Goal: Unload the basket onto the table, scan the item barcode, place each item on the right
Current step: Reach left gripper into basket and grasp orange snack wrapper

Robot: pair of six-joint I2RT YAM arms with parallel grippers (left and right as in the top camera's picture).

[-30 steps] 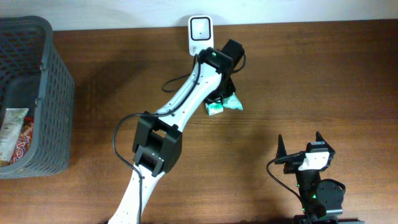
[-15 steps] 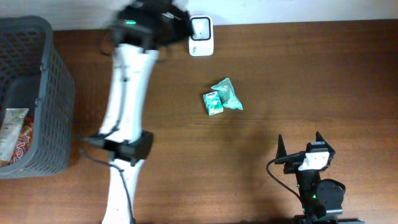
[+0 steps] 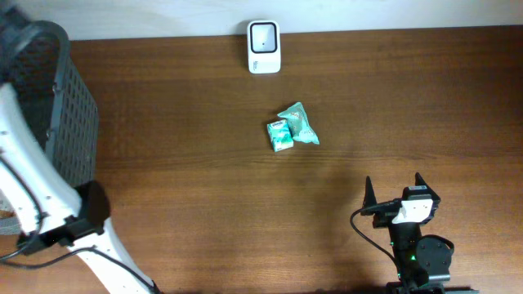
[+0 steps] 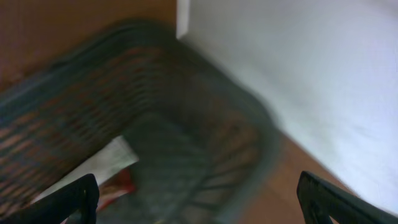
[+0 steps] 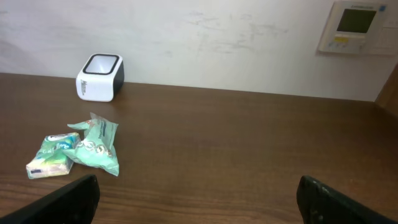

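The red packet is inside the basket, below my left gripper and further back, so my left gripper will next move back and go down onto that packet.
A green packet (image 3: 299,124) and a small green box (image 3: 280,136) lie side by side in the middle of the table, with nothing holding them. In the right wrist view the packet (image 5: 93,148) and the box (image 5: 53,155) sit to the front left. The white barcode scanner (image 3: 264,46) stands at the table's back edge, behind them. My left arm (image 3: 24,163) reaches over the grey basket (image 3: 78,106) at the far left. My left gripper (image 4: 199,199) is open above the basket, blurred by motion. My right gripper (image 3: 395,189) rests open near the front right.
The grey mesh basket (image 4: 261,137) holds a white packet and a red one. A wall runs behind the table, with a control panel (image 5: 354,25) mounted at the right. The scanner (image 5: 99,77) faces upward.
My left gripper has opened and let go of the green items beside the scanner. The left arm has swung far left, over the basket. The right arm has not moved.
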